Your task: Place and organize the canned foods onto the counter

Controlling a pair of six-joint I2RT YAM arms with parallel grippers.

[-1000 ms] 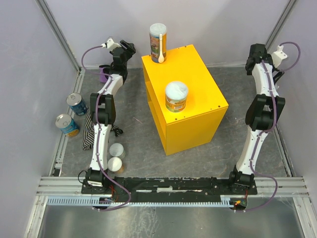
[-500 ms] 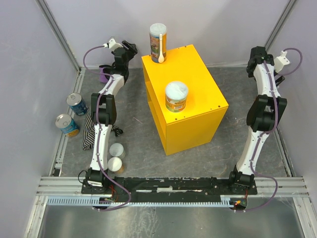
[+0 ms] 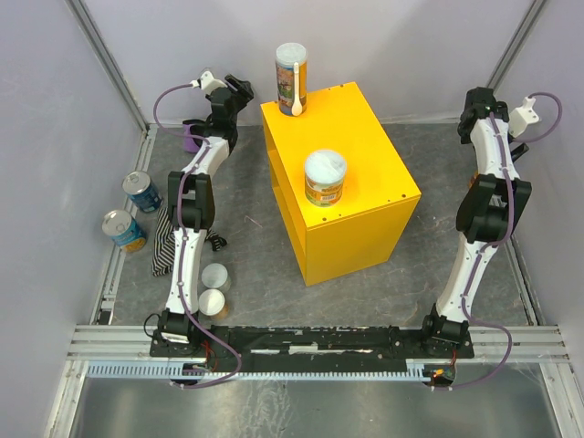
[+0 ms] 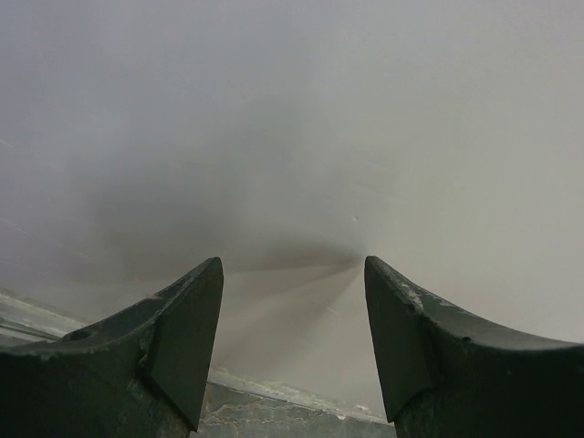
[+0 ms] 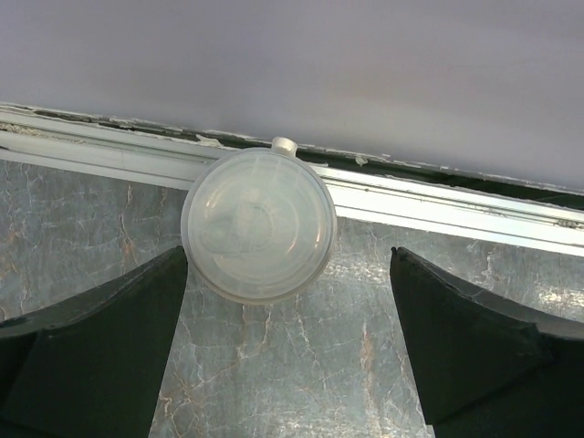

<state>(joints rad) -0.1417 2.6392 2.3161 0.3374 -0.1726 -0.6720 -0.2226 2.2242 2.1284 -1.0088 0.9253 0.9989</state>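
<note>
My right gripper is above the lidded can (image 5: 259, 225), which stands off-centre toward the bar and to the left in the wrist view. It will ease that way as it lowers around the can.
The yellow counter (image 3: 351, 160) stands mid-table. On it are a tall tube (image 3: 292, 78) at the back left corner and a short orange tub with a white lid (image 3: 325, 178). Two blue-labelled tins (image 3: 142, 192) (image 3: 123, 230) sit by the left wall, and two pale-lidded tubs (image 3: 215, 276) (image 3: 212, 302) near the left arm's base. My left gripper (image 4: 292, 266) (image 3: 239, 89) is open, empty and faces the back wall. My right gripper (image 5: 288, 265) (image 3: 474, 108) is open above a can with a translucent lid (image 5: 258, 224), which lies nearer its left finger.
A small purple cup (image 3: 190, 137) stands at the back left behind the left arm. A striped cloth (image 3: 162, 239) lies beside the tins. A white spoon (image 3: 297, 91) leans on the tall tube. A metal rail (image 5: 438, 205) runs along the wall foot just behind the lidded can.
The right arm's wrist has shifted slightly right and toward the front. The left wrist edged a little right early on, then held. The left gripper is opening, and the right gripper's opening is unchanged.
</note>
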